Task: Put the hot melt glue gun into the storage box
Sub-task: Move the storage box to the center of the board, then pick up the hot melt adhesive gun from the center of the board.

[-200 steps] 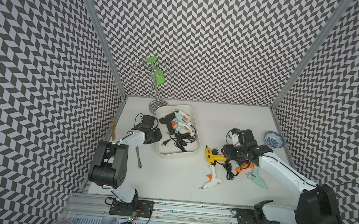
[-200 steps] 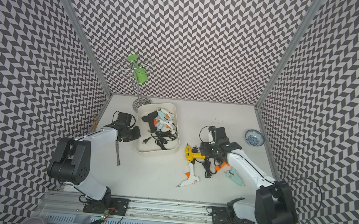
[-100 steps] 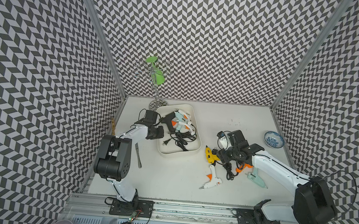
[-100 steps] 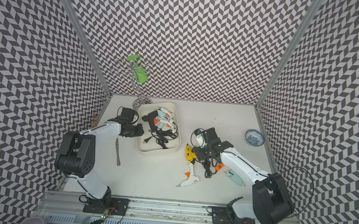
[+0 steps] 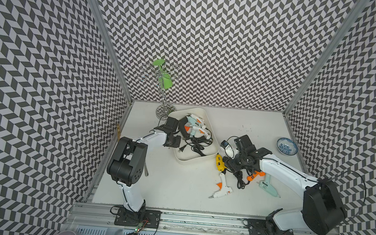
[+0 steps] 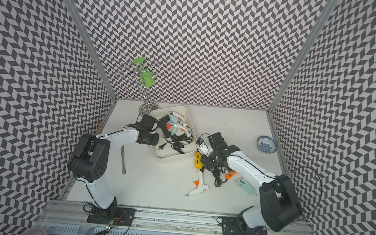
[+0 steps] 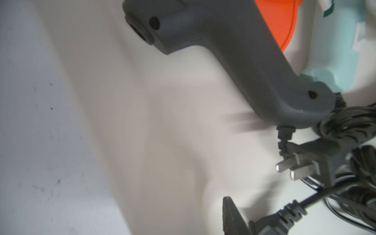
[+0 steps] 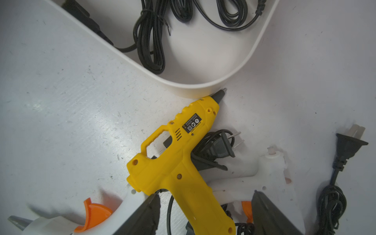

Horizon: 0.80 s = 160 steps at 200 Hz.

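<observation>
My right gripper's fingers are already open on either side of the handle. Next, my right gripper will go down around the yellow gun's handle (image 8: 204,208) and close its fingers there.
A yellow hot melt glue gun (image 8: 179,158) lies on the white table, its nozzle against the corner of the cream storage box (image 8: 203,87). My right gripper (image 8: 205,194) is open, one finger on each side of the gun's handle, with gaps. Both top views show this yellow gun (image 5: 219,162) (image 6: 197,162) just right of the box (image 5: 192,163) (image 6: 171,159) under the right gripper (image 5: 230,163). The left gripper (image 5: 173,142) is at the box's left wall beside a dark grey gun (image 7: 234,61). Only one of its fingers (image 7: 230,213) shows.
The box holds mint and white guns (image 5: 195,123) and black cords. On the table lie a white gun (image 5: 221,188), an orange gun (image 5: 255,175), a mint gun (image 5: 269,188) and a metal tool (image 6: 123,161). A blue bowl (image 5: 286,146) sits right; a cup stand (image 5: 162,81) stands behind.
The right gripper has shifted left. The left gripper has moved right, over the box's left wall.
</observation>
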{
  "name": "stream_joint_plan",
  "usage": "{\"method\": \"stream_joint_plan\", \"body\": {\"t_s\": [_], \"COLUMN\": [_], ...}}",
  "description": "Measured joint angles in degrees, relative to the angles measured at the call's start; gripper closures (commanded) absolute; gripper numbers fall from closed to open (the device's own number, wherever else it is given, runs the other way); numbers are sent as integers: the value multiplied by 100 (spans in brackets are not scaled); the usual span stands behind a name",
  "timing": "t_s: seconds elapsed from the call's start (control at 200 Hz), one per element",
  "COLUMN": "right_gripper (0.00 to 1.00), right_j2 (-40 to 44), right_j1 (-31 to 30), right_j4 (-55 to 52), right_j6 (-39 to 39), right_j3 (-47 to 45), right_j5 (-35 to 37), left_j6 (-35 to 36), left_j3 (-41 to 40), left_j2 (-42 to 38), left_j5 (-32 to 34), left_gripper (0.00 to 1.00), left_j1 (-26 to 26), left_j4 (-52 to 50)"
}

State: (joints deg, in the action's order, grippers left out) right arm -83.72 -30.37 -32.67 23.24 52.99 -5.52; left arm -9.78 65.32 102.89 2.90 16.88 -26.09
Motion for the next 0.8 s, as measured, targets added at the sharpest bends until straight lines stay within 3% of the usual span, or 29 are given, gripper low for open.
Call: {"method": "stream_joint_plan", "body": {"t_s": [0.185,0.375,0.596,0.801], "right_gripper": [27,29,35,47], "right_j2": [-114,-125,-376,-420], "right_j1": [-33,-37,-37,-76], "right_j4": [-162,-149,-17,101], "right_j6": [85,101,94,57], "right_j3": [-2,-103,-197,-219], "right_j5": [-24,63,140,127], "left_j6": [-190,-632,-588,-317], "left_j3": [179,157,157,164], "left_j2": [17,17,20,20], "left_j5": [79,-426,-664,-361], "left_gripper": [64,65,82,91], "left_j1": [-28,-319,-470,-468], "left_j4": [-153,-149,-138,-144]}}
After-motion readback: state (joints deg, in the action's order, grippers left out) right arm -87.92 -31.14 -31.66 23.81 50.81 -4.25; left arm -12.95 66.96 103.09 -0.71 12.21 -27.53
